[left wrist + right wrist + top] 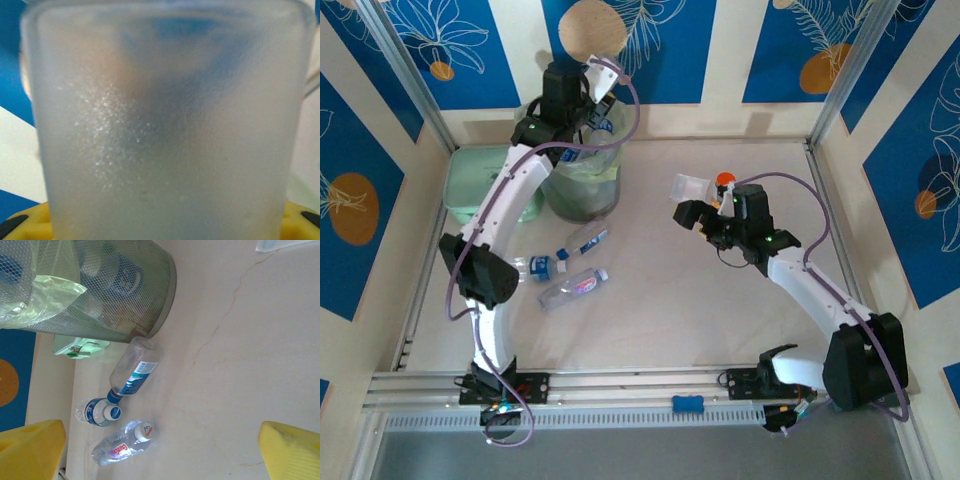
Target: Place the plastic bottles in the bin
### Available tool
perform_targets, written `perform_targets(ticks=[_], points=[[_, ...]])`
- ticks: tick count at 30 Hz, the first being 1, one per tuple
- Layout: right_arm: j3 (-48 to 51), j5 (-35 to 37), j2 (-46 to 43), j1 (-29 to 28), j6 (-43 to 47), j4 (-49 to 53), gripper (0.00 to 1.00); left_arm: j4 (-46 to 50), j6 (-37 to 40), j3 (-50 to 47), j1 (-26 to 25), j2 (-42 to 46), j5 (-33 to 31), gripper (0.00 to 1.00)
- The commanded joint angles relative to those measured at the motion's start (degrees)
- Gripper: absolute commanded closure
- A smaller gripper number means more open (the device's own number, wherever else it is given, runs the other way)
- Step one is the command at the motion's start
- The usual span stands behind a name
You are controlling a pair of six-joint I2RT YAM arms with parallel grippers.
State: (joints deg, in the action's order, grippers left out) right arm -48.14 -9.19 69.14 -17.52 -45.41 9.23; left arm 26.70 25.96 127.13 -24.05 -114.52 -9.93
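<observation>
The left gripper tilts its fingertips down toward the bottles already inside next and releases the frosted tub there, since the bin's opening (597, 132) lies below.
My left gripper (596, 100) hangs over the round mesh bin (582, 185) at the back left. It is shut on a frosted, translucent plastic tub (165, 130), which blocks most of the left wrist view between the yellow fingertips (25, 225). Three clear plastic bottles lie on the table in front of the bin: one with a blue label (585, 240) (134, 372), one with a blue cap (542, 267) (97, 411), and one with a white cap (572, 286) (120, 447). The bin (100, 305) holds more bottles. My right gripper (692, 214) (160, 455) stands open and empty above mid-table.
A mint green box (475, 180) (80, 347) sits left of the bin. A clear square container (690, 187) and an orange-capped jar (724, 180) stand just beyond my right gripper. Metal frame rails border the table.
</observation>
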Motion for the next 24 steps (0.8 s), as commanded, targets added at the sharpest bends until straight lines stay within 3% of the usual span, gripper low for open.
perform_targets(ticks=[1,8,15,24], points=[[1.0,1.1,-1.5,0.4,1.2,1.8,0.01,3.3,1.7,2.3,1.6,-0.7,-1.3,0.69],[1.0,1.2,-1.9,0.5,1.1,1.9,0.01,7.8,1.5,2.3,2.8,-3.3,-1.2,0.69],[0.9,1.1,-1.9,0.5,1.0,1.8,0.01,10.0,0.8,2.7,3.2,-4.1,-1.7,0.61],[0.5,0.4,-0.9,0.3,0.8,1.0,0.01,11.4,-2.2,5.7,3.3,-2.6,-2.1,0.18]])
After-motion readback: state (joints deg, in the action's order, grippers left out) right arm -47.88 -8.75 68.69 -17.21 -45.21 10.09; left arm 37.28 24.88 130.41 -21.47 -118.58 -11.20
